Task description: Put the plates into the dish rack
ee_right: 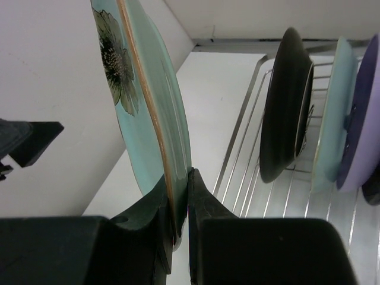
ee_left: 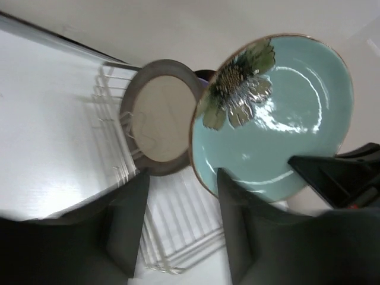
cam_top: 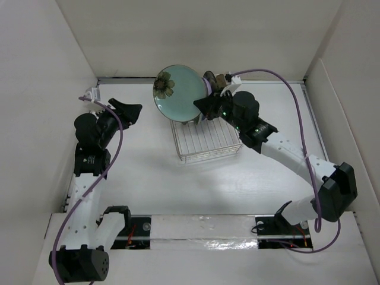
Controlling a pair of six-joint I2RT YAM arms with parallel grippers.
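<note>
Since the slot beside the dark-rimmed plate (ee_right: 285,101) stands empty, I need to turn and lower my right gripper to the left in the top view, releasing the green plate there.
My right gripper (cam_top: 203,107) is shut on the lower rim of a pale green round plate with a flower (cam_top: 181,95). It holds the plate upright on edge above the far left end of the silver wire dish rack (cam_top: 208,145). The right wrist view shows the jaws (ee_right: 178,178) clamped on the rim of that plate (ee_right: 148,101). Standing in the rack (ee_right: 249,160) are a dark-rimmed plate (ee_right: 285,101), a mint plate (ee_right: 332,113) and a lavender plate (ee_right: 363,119). My left gripper (cam_top: 127,111) is open and empty left of the rack. Its view (ee_left: 182,178) shows the green plate (ee_left: 279,119) and the dark-rimmed plate (ee_left: 161,119).
White enclosure walls stand at the left (cam_top: 35,119), the back (cam_top: 196,35) and the right (cam_top: 344,107). The rack's near half (cam_top: 208,151) holds bare divider wires. A further dark patterned dish (cam_top: 212,79) shows behind the green plate at the rack's far end.
</note>
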